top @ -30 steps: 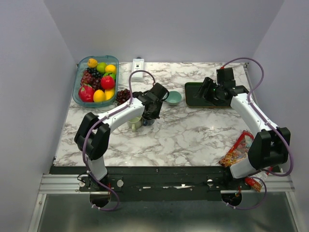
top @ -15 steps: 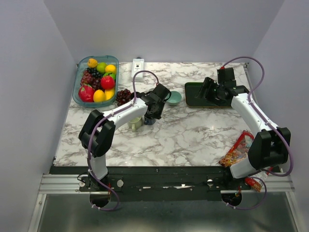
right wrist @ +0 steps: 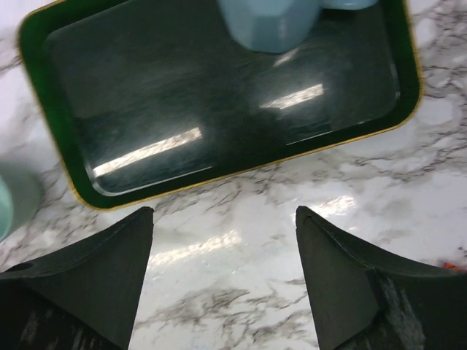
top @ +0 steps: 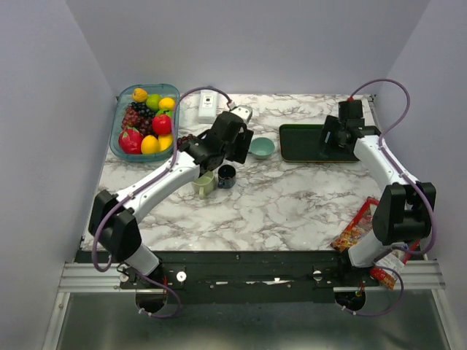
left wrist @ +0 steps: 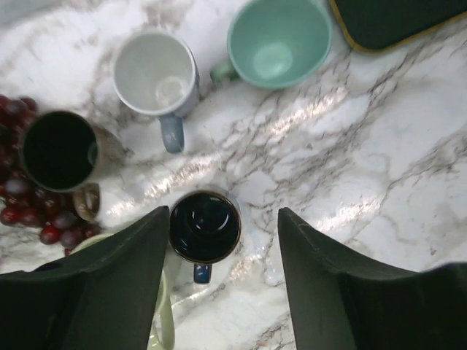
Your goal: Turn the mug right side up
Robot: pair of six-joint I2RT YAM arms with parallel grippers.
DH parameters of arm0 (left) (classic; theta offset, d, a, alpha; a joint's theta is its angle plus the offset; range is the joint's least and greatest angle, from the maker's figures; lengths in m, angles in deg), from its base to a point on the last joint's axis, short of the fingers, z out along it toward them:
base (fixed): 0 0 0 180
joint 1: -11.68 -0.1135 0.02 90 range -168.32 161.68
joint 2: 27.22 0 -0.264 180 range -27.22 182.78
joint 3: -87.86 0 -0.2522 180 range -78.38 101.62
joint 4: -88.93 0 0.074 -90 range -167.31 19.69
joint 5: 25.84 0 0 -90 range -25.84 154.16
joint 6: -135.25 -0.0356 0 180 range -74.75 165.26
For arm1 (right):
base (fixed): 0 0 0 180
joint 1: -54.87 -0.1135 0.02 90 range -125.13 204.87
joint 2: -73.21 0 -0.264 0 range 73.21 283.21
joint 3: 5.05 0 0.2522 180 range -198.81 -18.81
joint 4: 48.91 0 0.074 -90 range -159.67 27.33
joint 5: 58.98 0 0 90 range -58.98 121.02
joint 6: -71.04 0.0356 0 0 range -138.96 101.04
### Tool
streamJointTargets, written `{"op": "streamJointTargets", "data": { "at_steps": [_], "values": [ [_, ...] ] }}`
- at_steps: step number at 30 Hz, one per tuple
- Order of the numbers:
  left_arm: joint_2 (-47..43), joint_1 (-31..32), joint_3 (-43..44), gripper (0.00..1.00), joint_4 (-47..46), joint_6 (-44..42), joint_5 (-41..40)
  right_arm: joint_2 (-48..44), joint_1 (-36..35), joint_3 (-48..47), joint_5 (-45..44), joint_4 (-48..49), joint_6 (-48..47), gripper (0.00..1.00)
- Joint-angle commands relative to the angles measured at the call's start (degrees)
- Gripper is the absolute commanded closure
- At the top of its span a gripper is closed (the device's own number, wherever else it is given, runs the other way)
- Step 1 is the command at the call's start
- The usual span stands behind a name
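Observation:
My right gripper moves outward over the green tray (right wrist: 219, 102) and down onto the light blue mug's handle (right wrist: 352, 4) next, since that slim part of the mug juts clear of its body.
A dark blue mug (left wrist: 205, 227) (top: 227, 176) stands upright on the marble, mouth up, its handle toward the near side. My left gripper (left wrist: 222, 217) (top: 235, 152) hangs open above it, one finger on each side and neither touching it. A light blue mug (right wrist: 270, 22) sits at the far edge of the green tray (right wrist: 219, 102) (top: 300, 146); only part of it shows, so I cannot tell which way up it is. My right gripper (right wrist: 225, 215) (top: 328, 144) is open over bare marble just in front of the tray, holding nothing.
Around the dark mug are a pale green mug (top: 204, 184), a brown mug (left wrist: 58, 149), a white mug (left wrist: 155, 73), a teal cup (left wrist: 279, 40) and grapes (left wrist: 22, 211). A fruit basket (top: 117, 127) sits back left, a snack packet (top: 359, 224) front right.
My left gripper has opened, let go of the dark blue mug and risen away from it. The right gripper has opened a little wider and shifted along the tray.

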Motion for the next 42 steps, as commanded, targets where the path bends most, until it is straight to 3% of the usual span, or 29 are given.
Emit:
{"op": "streamJointTargets", "data": {
  "at_steps": [1,4,11,16,24,28,35,42],
  "values": [
    [-5.76,0.03,-0.38,0.26,-7.26,-3.56,-4.62,2.38,4.24,1.38,-5.45,3.92,-2.32,0.15],
    [-7.08,-1.63,0.75,0.19,-7.7,-3.39,-2.96,4.57,6.17,1.38,-5.27,8.22,-9.42,0.16],
    [-8.14,-9.54,2.43,0.01,-8.22,-1.64,11.36,10.55,7.05,0.77,-4.84,20.53,-33.93,0.16],
    [-9.63,-14.38,0.41,0.01,-8.93,-1.36,19.27,14.59,9.08,-4.15,-3.52,21.16,-39.75,0.16],
    [-8.23,-16.67,0.58,0.01,-8.67,-0.92,21.57,20.31,9.87,-8.73,6.3,20.19,-57.33,0.18],
    [-6.91,-16.84,1.64,0.01,-7.88,-0.84,21.83,21.36,9.96,-9.25,12.38,19.75,-60.86,0.18],
    [-4.89,-16.93,3.66,0.01,-6.3,-0.4,22.8,27.78,10.05,-15.31,15.03,14.39,-63.41,0.19],
    [-3.75,-17.02,4.36,0.01,-6.12,-0.4,22.71,30.07,9.96,-18.13,16.0,9.92,-58.5,0.2]
  ]
}}
